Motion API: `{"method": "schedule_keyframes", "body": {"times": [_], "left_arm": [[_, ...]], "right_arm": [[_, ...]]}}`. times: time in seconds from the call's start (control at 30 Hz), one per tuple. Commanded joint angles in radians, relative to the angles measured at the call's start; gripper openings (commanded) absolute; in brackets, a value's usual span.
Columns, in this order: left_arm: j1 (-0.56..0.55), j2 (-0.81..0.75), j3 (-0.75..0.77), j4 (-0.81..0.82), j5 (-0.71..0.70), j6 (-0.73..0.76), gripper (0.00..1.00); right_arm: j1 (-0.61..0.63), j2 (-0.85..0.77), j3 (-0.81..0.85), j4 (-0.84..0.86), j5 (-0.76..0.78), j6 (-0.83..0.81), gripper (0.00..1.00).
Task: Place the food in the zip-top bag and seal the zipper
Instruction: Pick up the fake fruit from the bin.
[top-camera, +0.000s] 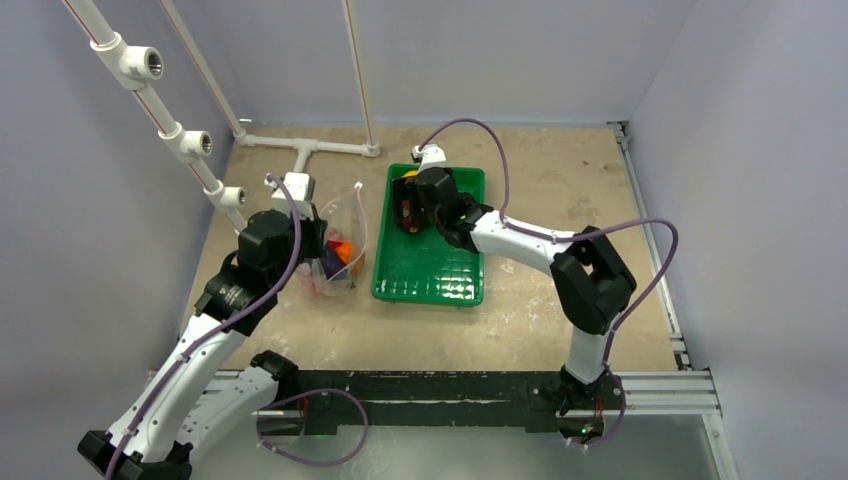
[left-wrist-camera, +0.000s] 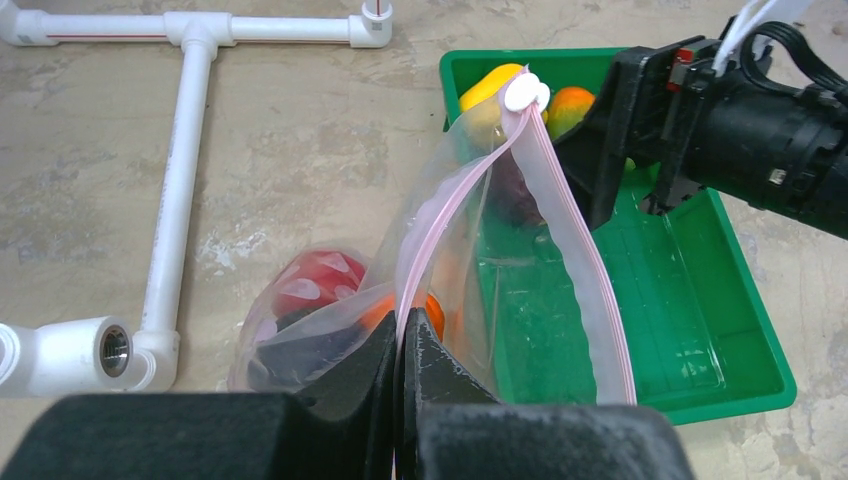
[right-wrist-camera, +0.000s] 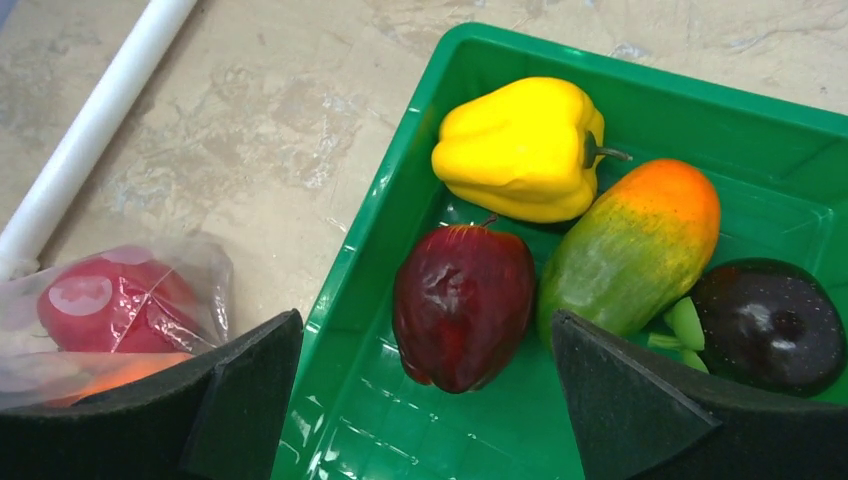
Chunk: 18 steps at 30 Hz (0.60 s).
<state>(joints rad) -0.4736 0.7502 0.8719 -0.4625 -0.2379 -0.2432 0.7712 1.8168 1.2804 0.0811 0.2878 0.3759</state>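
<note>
My right gripper will next lower its fingers on both sides of the dark red piece (right-wrist-camera: 463, 308) and close on its sides, since that piece lies below it in the tray (right-wrist-camera: 400, 180).
My left gripper (left-wrist-camera: 403, 325) is shut on the pink zipper (left-wrist-camera: 440, 210) at the mouth of the zip-top bag (top-camera: 345, 235), holding the mouth up and agape. Inside the bag lie a red tomato (right-wrist-camera: 110, 300) and an orange piece (left-wrist-camera: 432, 312). My right gripper (right-wrist-camera: 425, 330) hangs open over the far left corner of the green tray (right-wrist-camera: 400, 180), gripping nothing. Below it lie a dark red piece (right-wrist-camera: 463, 300), a yellow pepper (right-wrist-camera: 520, 145), a green-orange mango (right-wrist-camera: 630, 245) and a purple eggplant (right-wrist-camera: 770, 325).
A white pipe tee (left-wrist-camera: 185, 150) lies on the table left of the bag, and a pipe frame (top-camera: 150, 90) rises at the far left. The right arm's black wrist (left-wrist-camera: 740, 130) hovers over the tray beside the bag's white slider (left-wrist-camera: 525, 92).
</note>
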Motion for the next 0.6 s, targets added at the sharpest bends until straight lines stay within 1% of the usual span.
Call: {"method": "schedule_keyframes", "body": {"times": [0.0,0.37,0.57], "left_arm": [[-0.002,-0.011,-0.004,0.038,0.013,-0.001,0.0],[-0.002,-0.009,-0.003,0.036,0.012,-0.002,0.0],[-0.002,-0.009,-0.003,0.036,0.012,-0.001,0.0]], "right_arm": [[-0.004,0.046,0.1,-0.028,0.016,-0.034,0.96],[-0.005,0.144,0.168,-0.08,0.102,-0.038,0.94],[-0.003,0.172,0.177,-0.097,0.142,-0.054,0.89]]}}
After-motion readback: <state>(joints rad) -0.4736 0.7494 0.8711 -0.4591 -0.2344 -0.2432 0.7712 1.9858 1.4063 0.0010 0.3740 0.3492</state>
